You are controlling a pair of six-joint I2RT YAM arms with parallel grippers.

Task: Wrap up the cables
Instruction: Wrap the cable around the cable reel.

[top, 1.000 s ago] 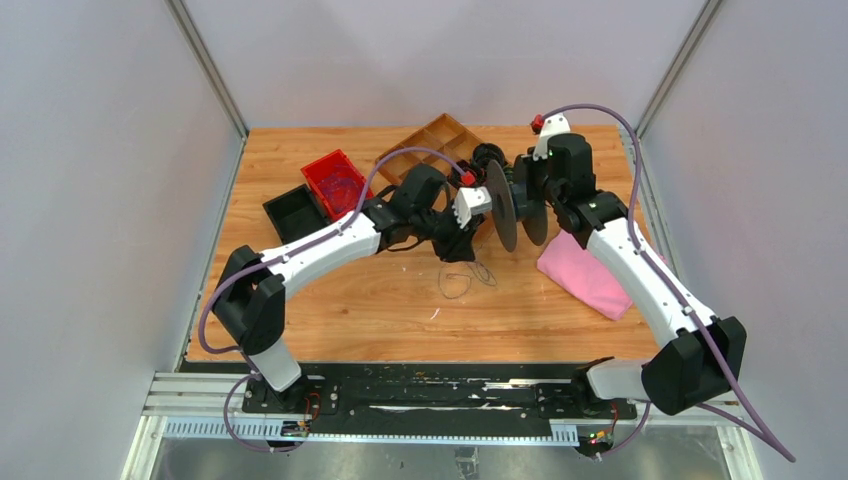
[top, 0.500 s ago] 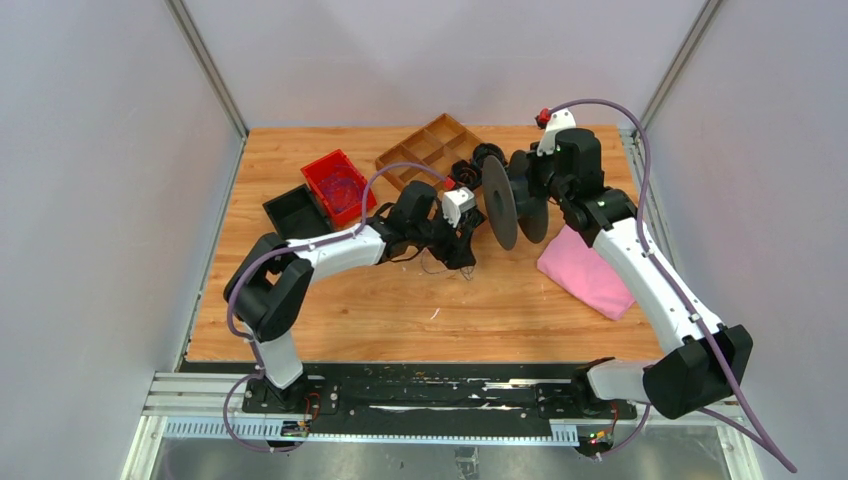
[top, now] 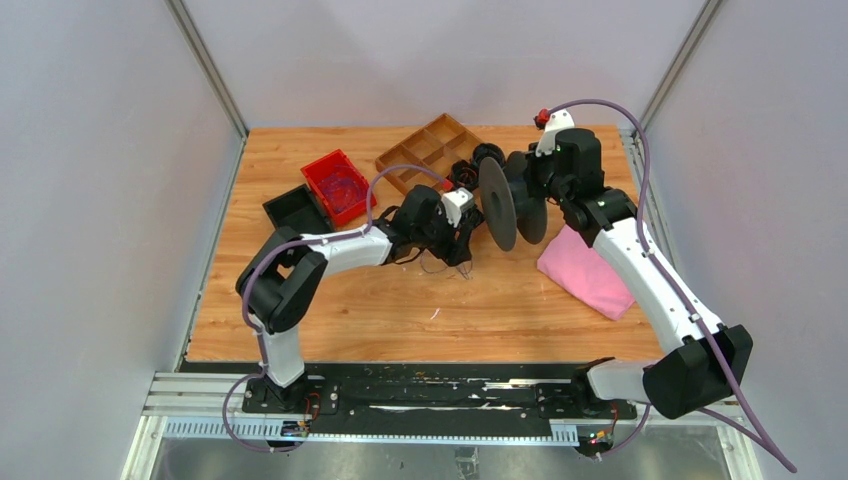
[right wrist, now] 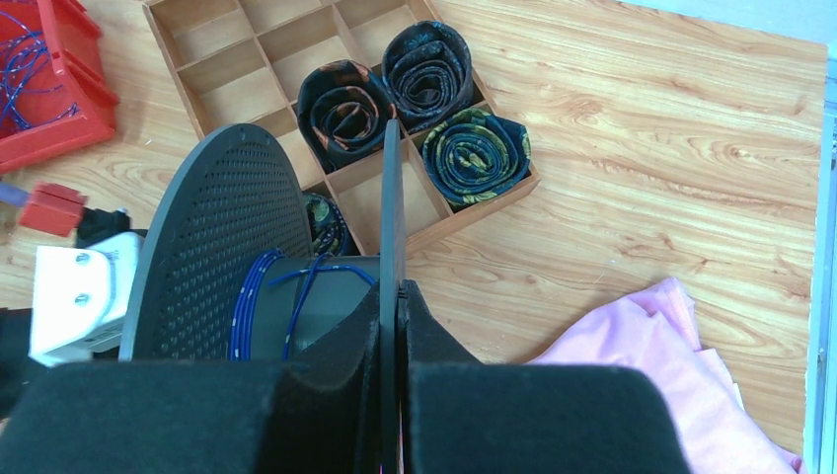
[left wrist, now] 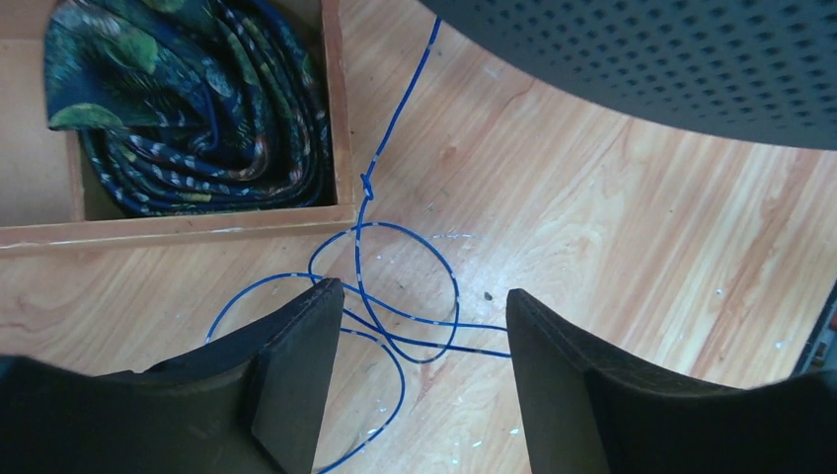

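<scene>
My left gripper lowers onto the part of the cable past the small knot next, then closes, so that first the blue cable gets between my open fingers.
A thin blue cable (left wrist: 367,188) runs down from the dark perforated spool (left wrist: 671,59) and lies in loose loops on the wood. My left gripper (left wrist: 422,296) hovers low over those loops, open, with nothing pinched between its fingers. From above, the left gripper (top: 462,248) sits just left of the spool (top: 497,205), with the cable (top: 440,266) beneath it. My right gripper (right wrist: 397,291) is shut on the spool's thin flange (right wrist: 392,197) and holds the spool on edge above the table. Several blue turns (right wrist: 259,296) lie on the hub.
A wooden compartment tray (top: 425,150) holds rolled ties (right wrist: 426,59) right behind the spool. A red bin (top: 335,185) with blue wires and a black bin (top: 295,212) stand at the back left. A pink cloth (top: 585,270) lies under the right arm.
My left gripper has opened and come down over the cable loops, its arm folding back toward the left. The right arm has shifted the spool slightly to the left and back.
</scene>
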